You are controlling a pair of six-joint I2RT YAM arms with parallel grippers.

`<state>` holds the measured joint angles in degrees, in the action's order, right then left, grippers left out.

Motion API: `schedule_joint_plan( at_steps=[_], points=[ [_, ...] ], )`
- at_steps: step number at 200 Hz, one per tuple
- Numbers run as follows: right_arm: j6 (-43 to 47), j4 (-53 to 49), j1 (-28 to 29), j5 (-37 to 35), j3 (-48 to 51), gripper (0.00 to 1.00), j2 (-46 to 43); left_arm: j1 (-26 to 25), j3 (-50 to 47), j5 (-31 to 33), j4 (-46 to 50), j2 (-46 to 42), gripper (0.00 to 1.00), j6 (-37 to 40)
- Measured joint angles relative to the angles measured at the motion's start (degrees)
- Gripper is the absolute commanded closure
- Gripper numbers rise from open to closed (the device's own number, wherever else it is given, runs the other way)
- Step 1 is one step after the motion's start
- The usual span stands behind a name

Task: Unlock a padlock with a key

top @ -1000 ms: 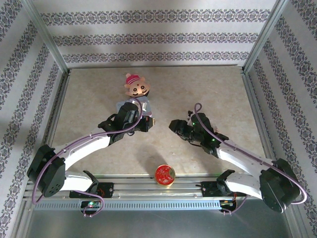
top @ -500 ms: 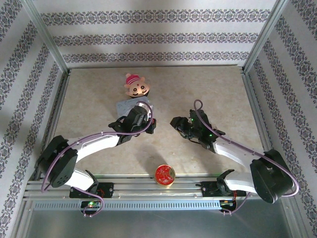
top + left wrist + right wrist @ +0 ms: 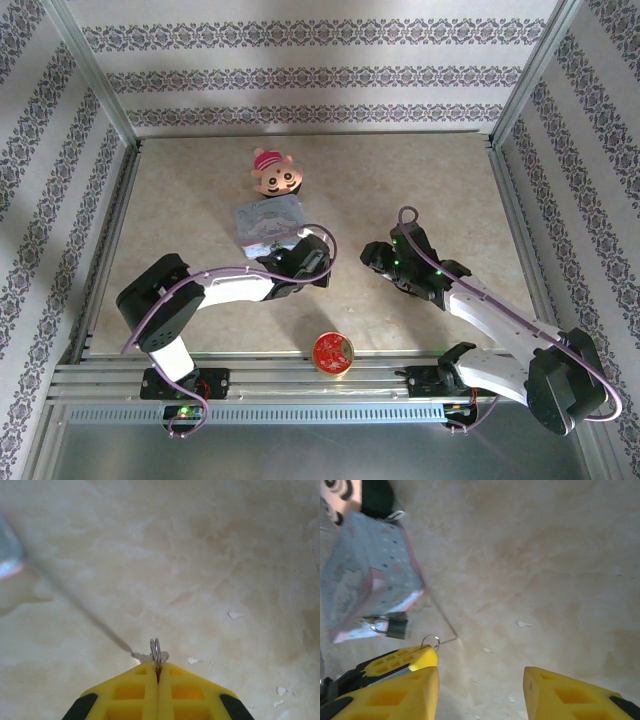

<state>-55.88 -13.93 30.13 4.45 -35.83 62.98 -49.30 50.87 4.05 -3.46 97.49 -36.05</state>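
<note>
I will next move the key down and back with my left gripper, away from the tin, and release it on the tabletop, because I hold it only by its ring and the key hangs loose.
My left gripper [image 3: 157, 668] is shut on the key's silver ring only, and the ring [image 3: 156, 652] sticks out past the yellow tips, just above the table, with the key hanging loose from it. In the right wrist view that ring [image 3: 430, 641] shows at the left gripper's fingertip [image 3: 412, 658]. Just beyond it the small dark padlock [image 3: 395, 627] hangs at the near corner of the pastel tin [image 3: 370, 575]. My right gripper [image 3: 480, 676] stands open over bare table with nothing between its fingers. From above, the left gripper [image 3: 318, 262] is just right of the tin [image 3: 268, 220] and faces the right gripper [image 3: 374, 256].
A toy figure with a pink hat [image 3: 275, 176] lies behind the tin. A red round lid [image 3: 332, 352] sits at the near table edge. Small white flecks [image 3: 234, 614] dot the beige table [image 3: 440, 180]. Metal posts and patterned walls close the sides.
My left arm has swung right and nearer, off the tin, with the key's ring still pinched. The right gripper has drawn back slightly to the right.
</note>
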Motion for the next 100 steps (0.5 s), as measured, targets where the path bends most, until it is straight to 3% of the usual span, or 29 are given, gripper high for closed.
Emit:
schedule_joint_plan(
  at_steps=[50,69,89,100],
  points=[
    [4.1,-5.2,1.3,-3.1,-2.9,0.53,2.8,-2.7,0.2,-3.0,0.1,2.0,0.89,-2.3],
    [5.5,-6.5,2.4,-4.1,-4.2,0.53,4.2,-3.1,0.3,-4.6,0.4,2.7,0.77,-3.2],
    [7.0,-7.6,3.1,-5.2,-5.4,0.53,5.7,-3.2,0.3,-6.0,0.7,2.8,0.55,-3.9],
    [7.9,-7.9,3.5,-5.9,-5.7,0.54,6.5,-3.2,0.2,-6.3,1.0,2.6,0.48,-4.1]
  ],
)
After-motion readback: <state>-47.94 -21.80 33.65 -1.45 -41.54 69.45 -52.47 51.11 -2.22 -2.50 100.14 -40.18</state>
